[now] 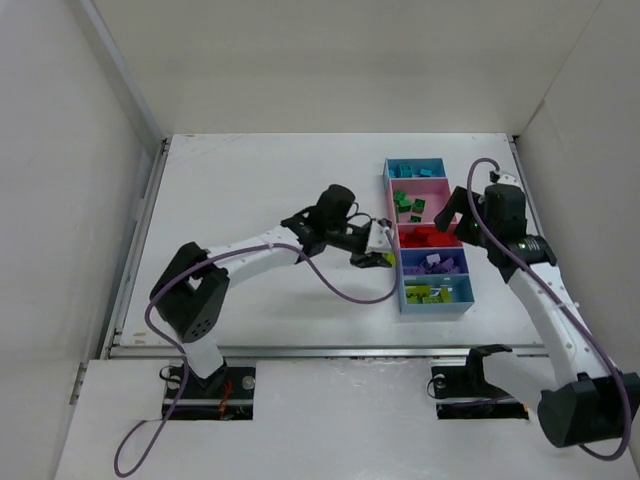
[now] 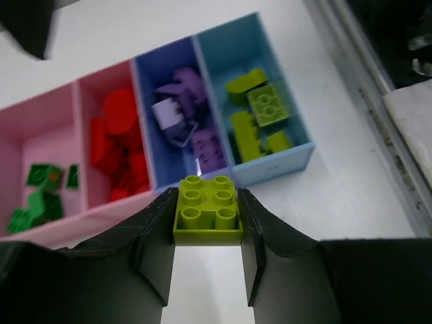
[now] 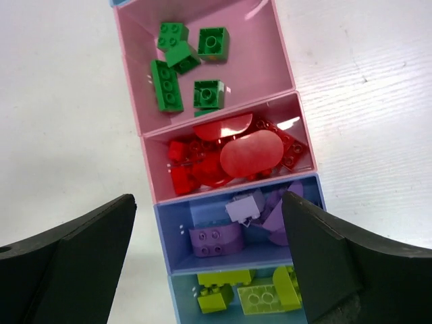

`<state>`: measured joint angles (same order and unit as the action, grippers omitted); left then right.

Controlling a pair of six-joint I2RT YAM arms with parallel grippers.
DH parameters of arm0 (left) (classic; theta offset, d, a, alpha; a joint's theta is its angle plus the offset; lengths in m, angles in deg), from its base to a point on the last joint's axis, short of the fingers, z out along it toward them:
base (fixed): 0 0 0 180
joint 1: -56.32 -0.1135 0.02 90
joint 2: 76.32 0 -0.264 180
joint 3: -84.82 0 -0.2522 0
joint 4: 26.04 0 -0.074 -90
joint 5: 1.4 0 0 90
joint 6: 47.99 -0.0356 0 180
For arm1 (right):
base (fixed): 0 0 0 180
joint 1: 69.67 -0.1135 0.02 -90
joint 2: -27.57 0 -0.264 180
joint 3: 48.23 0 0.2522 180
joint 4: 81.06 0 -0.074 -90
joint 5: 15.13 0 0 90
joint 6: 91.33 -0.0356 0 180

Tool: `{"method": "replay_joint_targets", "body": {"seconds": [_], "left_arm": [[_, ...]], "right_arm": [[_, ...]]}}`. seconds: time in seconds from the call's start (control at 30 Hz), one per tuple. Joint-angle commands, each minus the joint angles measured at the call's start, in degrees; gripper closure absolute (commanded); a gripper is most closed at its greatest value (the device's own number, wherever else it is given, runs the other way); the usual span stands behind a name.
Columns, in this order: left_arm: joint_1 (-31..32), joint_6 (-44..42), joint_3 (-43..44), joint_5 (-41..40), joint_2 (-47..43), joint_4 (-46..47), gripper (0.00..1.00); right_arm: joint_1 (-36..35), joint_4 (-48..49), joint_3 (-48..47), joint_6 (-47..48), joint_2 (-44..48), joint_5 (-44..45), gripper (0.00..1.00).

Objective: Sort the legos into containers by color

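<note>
My left gripper should next move back and toward the right in the top view, over the end light blue bin, and let go of the brick, because yellow-green legos lie there.
My left gripper (image 2: 208, 214) is shut on a yellow-green lego brick (image 2: 208, 206), studs up, held just short of the near wall of the containers (image 1: 437, 308). In the top view this left gripper (image 1: 370, 256) sits at the strip's left side, level with the red and purple bins. In the strip, green legos (image 3: 165, 84) lie in a pink bin, red legos (image 3: 236, 156) in the second pink bin, purple legos (image 3: 216, 239) in the darker blue bin and yellow-green legos (image 2: 260, 108) in the end light blue bin. My right gripper (image 3: 209, 243) hangs open by the red bin's right end, nothing between its fingers.
The far light blue bin (image 1: 392, 170) holds teal-blue bricks (image 1: 413, 168). White walls enclose the table on the left, back and right. A metal rail (image 2: 368, 88) runs along the table's near edge, close to the end bin.
</note>
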<state>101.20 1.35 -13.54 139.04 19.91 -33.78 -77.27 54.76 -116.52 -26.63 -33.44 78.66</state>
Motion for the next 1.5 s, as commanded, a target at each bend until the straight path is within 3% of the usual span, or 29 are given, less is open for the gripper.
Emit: {"method": "replay_joint_targets", "body": {"seconds": [0.0, 0.13, 0.4, 0.53, 0.57, 0.63, 0.77, 0.87, 0.9, 0.97, 1.03, 1.17, 1.3, 1.47], "left_arm": [[3.54, -1.80, 2.26, 5.91, 1.85, 5.48, 1.00], [6.79, 0.41, 4.54, 5.90, 6.95, 7.78, 0.97], [10.40, 2.77, 7.45, 2.04, 13.01, 9.17, 0.78], [11.45, 2.17, 8.94, 0.63, 13.81, 9.18, 0.49], [11.45, 0.78, 8.94, 1.15, 13.81, 8.49, 0.29], [12.07, -2.74, 8.94, 1.16, 13.81, 6.29, 0.00], [12.07, -0.57, 7.28, -2.69, 10.75, 10.03, 0.00], [10.76, 11.54, 6.22, -14.45, 8.20, 16.54, 0.00], [9.53, 18.36, 6.91, -23.71, 6.62, 19.09, 0.00], [8.82, 22.81, 8.40, -36.92, 5.29, 19.12, 0.00], [7.59, 23.53, 11.74, -53.76, 4.24, 15.00, 0.00], [2.94, 18.09, 15.18, -72.26, 4.23, 6.48, 0.00], [-7.33, 21.31, 15.80, -74.79, 0.90, -3.10, 0.00], [-24.20, 29.94, 13.35, -62.93, -7.08, -13.31, 0.00]], "right_arm": [[-0.14, 2.65, 2.13, -0.72, 7.21, 1.13, 0.06], [-0.14, 1.50, 4.86, -1.24, 13.54, 1.13, 0.05], [-0.14, -1.92, 6.97, -1.24, 18.12, 2.18, 0.05], [-0.14, -2.46, 7.50, -1.24, 19.35, 2.18, 0.05], [-0.14, -2.46, 7.50, -1.24, 19.88, 2.18, 0.03], [-0.14, -2.46, 7.50, -1.24, 19.88, 2.80, 0.03], [-0.14, -2.46, 6.98, -1.24, 19.88, 2.80, 0.01], [-0.14, -0.98, 6.28, -0.63, 19.88, 3.59, 0.01], [-0.14, -0.44, 5.75, 0.68, 18.49, 3.59, 0.01], [-0.14, 1.22, 3.99, 1.91, 16.90, 4.11, 0.01], [-0.14, 2.46, 0.66, 3.24, 13.48, 4.81, 0.01], [-0.14, 4.49, -5.84, 4.65, 4.79, 7.89, 0.01], [-0.14, 1.68, -15.95, 5.88, -5.24, 11.66, 0.01], [2.05, 1.67, -23.86, 7.02, -12.80, 9.66, 0.01]]}}
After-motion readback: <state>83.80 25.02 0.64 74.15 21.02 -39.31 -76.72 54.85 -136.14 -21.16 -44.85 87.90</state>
